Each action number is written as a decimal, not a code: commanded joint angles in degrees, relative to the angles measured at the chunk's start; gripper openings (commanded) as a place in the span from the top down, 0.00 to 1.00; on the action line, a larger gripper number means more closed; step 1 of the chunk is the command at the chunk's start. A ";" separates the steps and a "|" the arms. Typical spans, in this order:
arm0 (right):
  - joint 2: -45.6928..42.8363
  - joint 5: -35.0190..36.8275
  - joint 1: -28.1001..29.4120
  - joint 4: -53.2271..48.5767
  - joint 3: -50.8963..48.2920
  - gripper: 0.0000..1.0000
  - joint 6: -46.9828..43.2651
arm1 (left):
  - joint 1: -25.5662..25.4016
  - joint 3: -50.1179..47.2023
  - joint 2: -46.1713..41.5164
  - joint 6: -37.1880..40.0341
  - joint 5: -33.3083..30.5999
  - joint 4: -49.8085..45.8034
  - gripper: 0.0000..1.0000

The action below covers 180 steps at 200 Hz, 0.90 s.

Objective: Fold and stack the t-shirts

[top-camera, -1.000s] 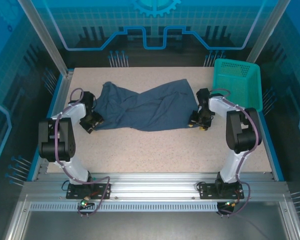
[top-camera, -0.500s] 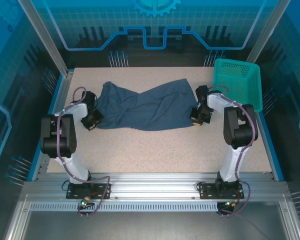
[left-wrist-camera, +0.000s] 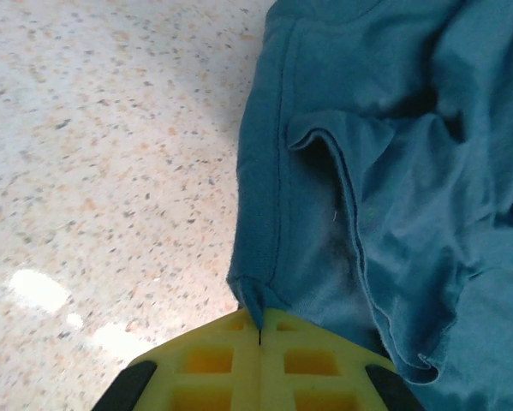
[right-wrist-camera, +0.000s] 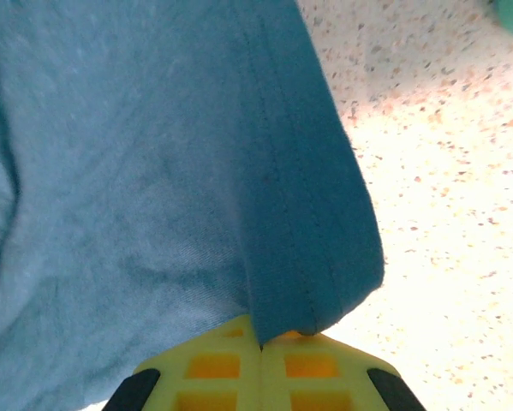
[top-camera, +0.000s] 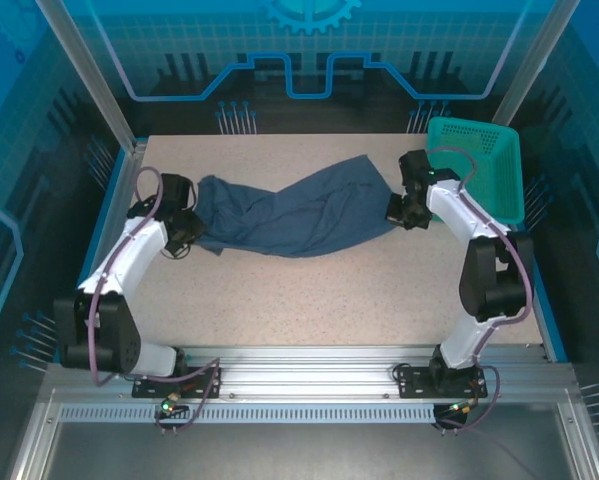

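Note:
I should next carry the shirt's pinched corner outward over the shirt's bunched far side (top-camera: 211, 193) (left-wrist-camera: 329, 43), which lies outward of my left gripper's fingers, and release it there.
A dark slate-blue t-shirt (top-camera: 294, 212) lies crumpled across the middle of the table, stretched between both arms. My left gripper (top-camera: 191, 232) is shut on the shirt's left corner; in the left wrist view the hemmed corner (left-wrist-camera: 254, 295) runs into the closed yellow jaws of that gripper (left-wrist-camera: 260, 330). My right gripper (top-camera: 394, 210) is shut on the shirt's right edge. In the right wrist view a folded hem (right-wrist-camera: 312, 248) hangs from the closed jaws of the gripper (right-wrist-camera: 262, 338), lifted off the table.
A teal mesh basket (top-camera: 476, 165) stands at the back right corner, just right of my right arm. The speckled tabletop (top-camera: 309, 300) lies bare in front of the shirt. Blue enclosure walls ring the table.
Both grippers have closed on the shirt's ends and moved toward the back of the table, raising the cloth edges. The shirt is pulled narrower and more stretched between them.

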 commanded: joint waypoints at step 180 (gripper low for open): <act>4.64 -4.21 0.74 1.95 -5.17 1.00 6.08 | 2.91 9.37 20.78 12.42 2.52 16.06 0.78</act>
